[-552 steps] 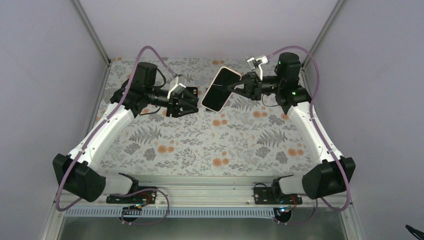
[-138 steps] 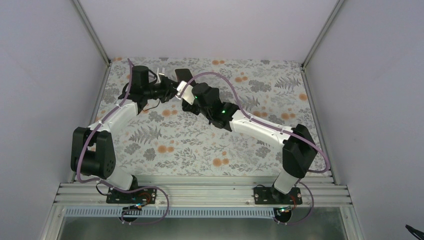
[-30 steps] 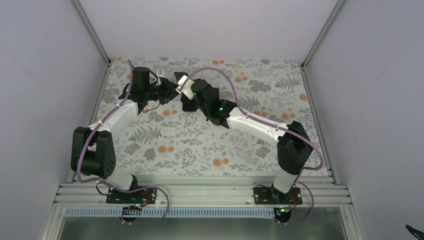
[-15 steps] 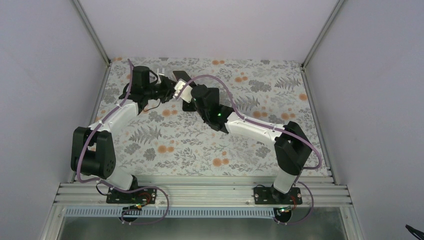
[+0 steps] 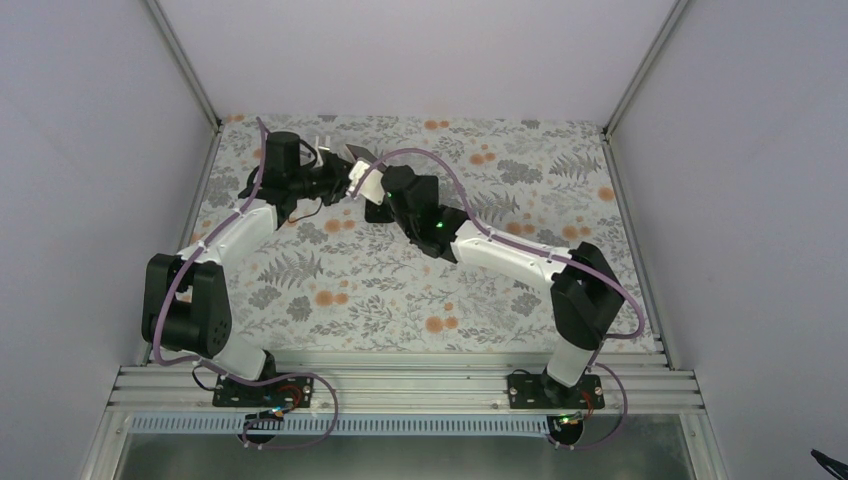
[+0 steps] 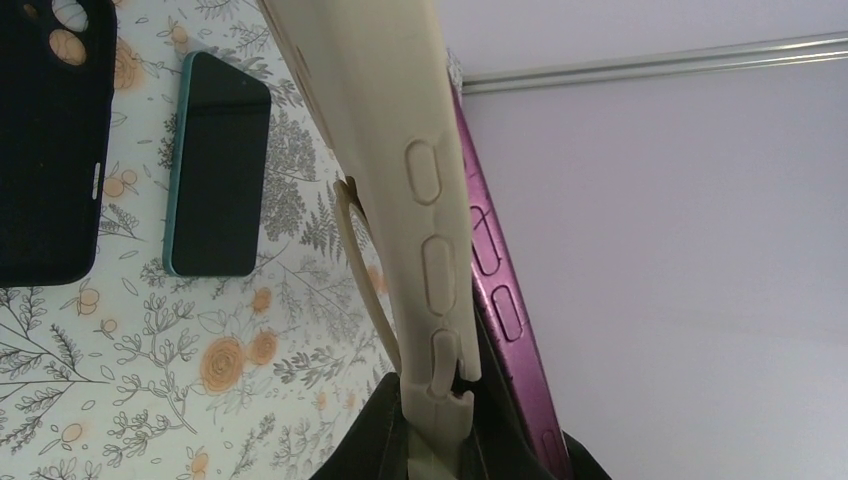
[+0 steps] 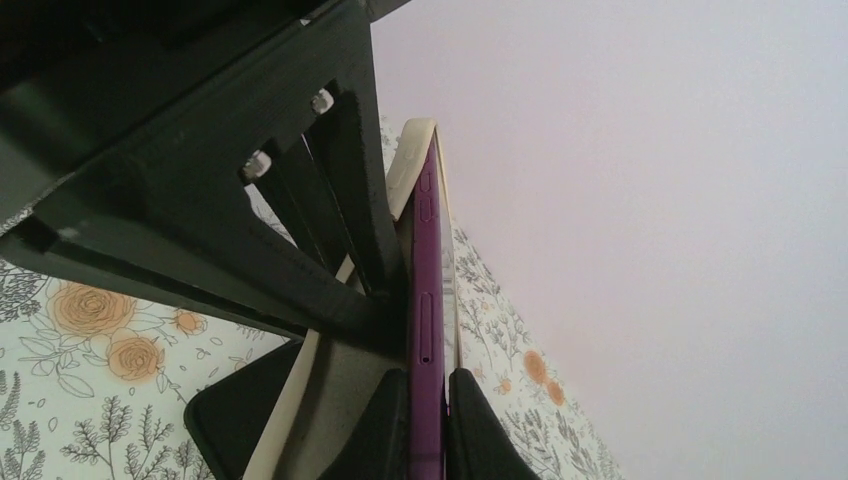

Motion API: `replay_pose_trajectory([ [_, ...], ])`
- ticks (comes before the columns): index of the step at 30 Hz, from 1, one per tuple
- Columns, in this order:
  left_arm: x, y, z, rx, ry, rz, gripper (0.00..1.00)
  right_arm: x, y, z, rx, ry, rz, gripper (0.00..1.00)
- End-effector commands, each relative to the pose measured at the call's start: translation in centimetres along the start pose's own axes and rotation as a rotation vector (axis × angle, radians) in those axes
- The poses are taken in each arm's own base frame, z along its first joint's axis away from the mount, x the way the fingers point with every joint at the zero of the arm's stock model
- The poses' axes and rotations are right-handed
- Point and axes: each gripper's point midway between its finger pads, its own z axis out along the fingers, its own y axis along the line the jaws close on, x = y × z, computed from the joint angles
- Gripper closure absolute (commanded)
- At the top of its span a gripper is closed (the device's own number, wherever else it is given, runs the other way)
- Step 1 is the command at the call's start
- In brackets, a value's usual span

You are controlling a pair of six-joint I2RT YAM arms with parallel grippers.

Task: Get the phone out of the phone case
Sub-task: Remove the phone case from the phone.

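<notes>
The free spot on the flowered cloth beside the black case lies below, so I should next lower the cream case in my left gripper flat onto it and release.
A cream phone case [image 6: 400,150] is held up over the back of the table, a little left of the middle, with a purple phone [image 6: 500,300] partly out of it on its right side. My left gripper [image 6: 445,435] is shut on the case's lower edge. My right gripper [image 7: 428,430] is shut on the purple phone [image 7: 427,330], whose edge stands upright between its fingers, with the cream case [image 7: 405,170] behind it. In the top view both grippers meet at the phone and case [image 5: 360,160]: the left gripper [image 5: 340,178] from the left, the right gripper [image 5: 372,190] from the right.
A black phone case [image 6: 45,140] and a teal phone [image 6: 215,165] lie flat on the floral table cover [image 5: 400,290] below the grippers. The black case also shows in the right wrist view [image 7: 240,410]. The back wall is close behind.
The right arm has shifted a little and the phone and case have tilted slightly. The left gripper has closed on the case, and the right gripper keeps its hold.
</notes>
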Motion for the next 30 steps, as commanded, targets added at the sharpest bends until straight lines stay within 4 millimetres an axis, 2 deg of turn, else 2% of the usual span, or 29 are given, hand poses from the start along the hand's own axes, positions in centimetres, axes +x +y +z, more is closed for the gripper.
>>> replay_pose_trajectory([
  [1,0.7,0.9,-0.6,-0.021,0.022,0.013,0.98,-0.2,-10.6,-1.5,0.272,0.015,0.165,0.96],
  [7,0.7,1.6,-0.5,-0.044,0.017,0.015,0.98,0.3,-13.0,-1.7,0.297,0.016,0.214,0.96],
  [11,0.8,2.1,-0.5,-0.056,0.015,0.014,0.98,0.8,-13.8,-1.6,0.291,0.022,0.244,0.96],
  [12,0.8,2.1,-0.5,-0.056,0.014,0.014,0.98,0.2,-14.8,-2.6,0.299,0.001,0.265,0.96],
  [21,1.1,2.6,-0.6,-0.067,0.007,0.016,0.98,-0.2,-17.8,-4.2,0.328,-0.026,0.315,0.96],
  [30,1.2,2.6,-0.9,-0.071,0.003,0.030,0.98,1.7,-20.2,-4.1,0.377,0.001,0.327,0.96],
])
